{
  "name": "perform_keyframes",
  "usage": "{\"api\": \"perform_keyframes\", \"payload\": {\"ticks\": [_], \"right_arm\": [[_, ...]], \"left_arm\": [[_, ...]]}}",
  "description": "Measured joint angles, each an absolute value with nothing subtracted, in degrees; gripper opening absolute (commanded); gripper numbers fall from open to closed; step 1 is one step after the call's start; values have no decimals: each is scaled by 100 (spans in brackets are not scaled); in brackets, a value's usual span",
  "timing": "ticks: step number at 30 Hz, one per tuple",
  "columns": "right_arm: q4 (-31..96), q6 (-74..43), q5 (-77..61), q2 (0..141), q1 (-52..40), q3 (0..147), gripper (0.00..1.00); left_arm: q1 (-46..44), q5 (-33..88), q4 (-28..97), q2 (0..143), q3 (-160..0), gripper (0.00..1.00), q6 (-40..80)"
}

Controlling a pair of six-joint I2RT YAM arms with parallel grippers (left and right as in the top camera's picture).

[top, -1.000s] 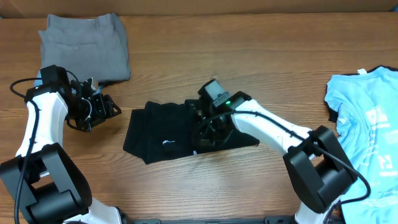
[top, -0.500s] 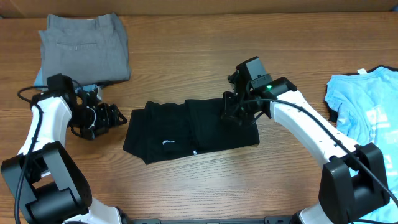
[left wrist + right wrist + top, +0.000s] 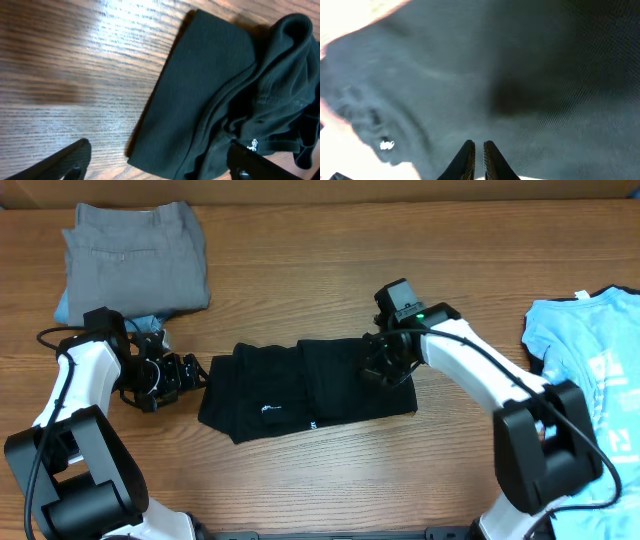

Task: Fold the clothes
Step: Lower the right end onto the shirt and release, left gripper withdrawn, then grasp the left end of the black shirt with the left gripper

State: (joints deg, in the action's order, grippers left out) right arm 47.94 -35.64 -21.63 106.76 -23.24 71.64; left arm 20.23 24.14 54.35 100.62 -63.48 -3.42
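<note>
The raised folds of the bunched end lie to the right in the overhead view, so my left gripper will next move over them and then down to close.
The black T-shirt (image 3: 300, 390) lies folded into a rough rectangle at the table's middle, its small white logo (image 3: 268, 411) facing up. My left gripper (image 3: 185, 372) is open, low at the shirt's left edge. In the left wrist view the shirt (image 3: 210, 100) lies between the spread fingers (image 3: 65, 160) of this gripper (image 3: 160, 167). My right gripper (image 3: 385, 368) is shut over the shirt's right part. In the right wrist view this gripper (image 3: 479, 159) has its tips nearly touching, with nothing seen between them, above the black fabric (image 3: 530, 85). The light blue printed T-shirt (image 3: 590, 380) lies unfolded at the far right.
Folded grey trousers (image 3: 135, 255) lie at the back left, with a bit of light blue cloth (image 3: 65, 308) under their front edge. Bare wooden table (image 3: 330, 280) shows behind and in front of the black shirt.
My right gripper has moved from the shirt's middle to its right part and stays shut. My left gripper has moved right, up to the shirt's left edge.
</note>
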Motion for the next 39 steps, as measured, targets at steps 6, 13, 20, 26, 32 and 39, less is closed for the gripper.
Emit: {"api": "perform_keyframes", "payload": {"ticks": [6, 13, 20, 26, 32, 39], "right_arm": [[4731, -3701, -2158, 10801, -2324, 7164, 11], [4657, -3732, -2158, 10862, -2324, 7164, 11], [4654, -3734, -2158, 11045, -2324, 7164, 11], [4650, -3728, -2158, 11045, -2324, 7164, 11], [4648, -3723, -2158, 11045, -2324, 7164, 11], [4654, -3717, -2158, 11045, -2324, 7164, 11]], "left_arm": [[2023, 2418, 5175, 10062, -6149, 92, -340], [1638, 2604, 4285, 10007, -5498, 92, -342], [794, 2536, 3739, 9872, -5297, 90, -340], [368, 2331, 3483, 9861, -5240, 72, -233], [89, 2314, 3094, 9845, -5087, 53, 178], [-121, 2436, 3002, 9852, -4998, 18, 408]]}}
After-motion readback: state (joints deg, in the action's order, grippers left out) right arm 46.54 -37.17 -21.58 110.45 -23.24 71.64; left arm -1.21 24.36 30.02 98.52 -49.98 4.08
